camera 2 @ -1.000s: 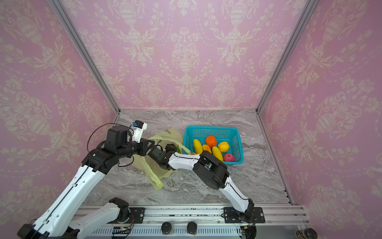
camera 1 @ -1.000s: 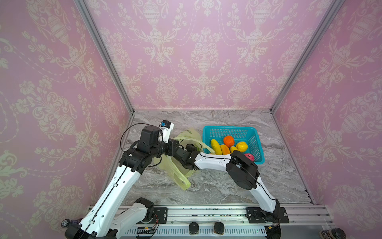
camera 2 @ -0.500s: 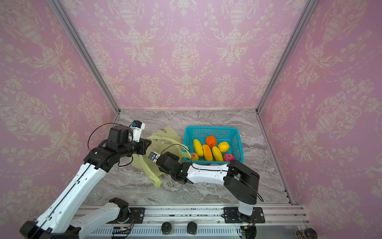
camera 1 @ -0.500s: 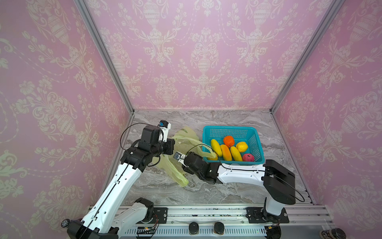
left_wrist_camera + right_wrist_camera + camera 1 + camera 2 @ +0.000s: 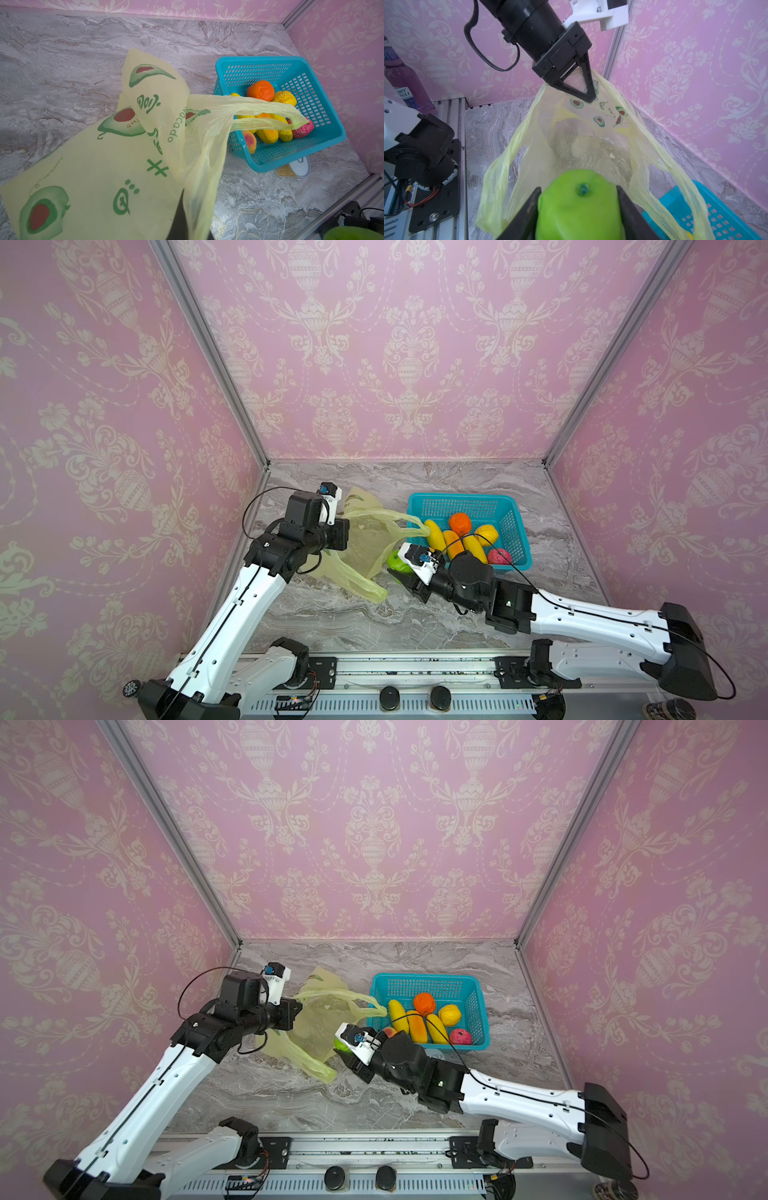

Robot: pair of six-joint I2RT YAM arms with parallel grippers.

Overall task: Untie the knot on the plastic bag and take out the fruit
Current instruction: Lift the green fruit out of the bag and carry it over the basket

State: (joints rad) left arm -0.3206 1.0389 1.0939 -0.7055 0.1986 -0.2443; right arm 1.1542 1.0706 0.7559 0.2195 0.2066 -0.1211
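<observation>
I should swing my right gripper outward next, tilt it down and release the green fruit [image 5: 397, 562] in the basket's far part [image 5: 444, 515], because the fruit is clear of the bag.
The yellow-green plastic bag [image 5: 368, 541] [image 5: 318, 1025] lies open on the marble, its mouth facing my right gripper. No knot shows; the handle loops hang loose, and one loop [image 5: 270, 108] stretches over the basket's edge. My left gripper [image 5: 348, 531] [image 5: 589, 95] is shut on the bag's far rim and holds it up. My right gripper [image 5: 578, 187] [image 5: 401, 572] is shut on a green fruit [image 5: 579, 207] [image 5: 397, 562] [image 5: 341, 1045] just outside the bag's mouth. Several more fruit [image 5: 461, 531] lie in the teal basket. The bag's inside [image 5: 583, 149] looks hollow.
The teal mesh basket [image 5: 461, 497] [image 5: 324, 149] stands right of the bag, close to my right wrist. A white-lidded jar [image 5: 299, 168] lies against its near side. A purple bottle [image 5: 404, 83] stands beyond the front rail. Pink walls close in the left, back and right.
My right gripper has drawn back out of the bag toward the right and front, bringing the green fruit with it. The left gripper has kept its hold on the bag's rim.
</observation>
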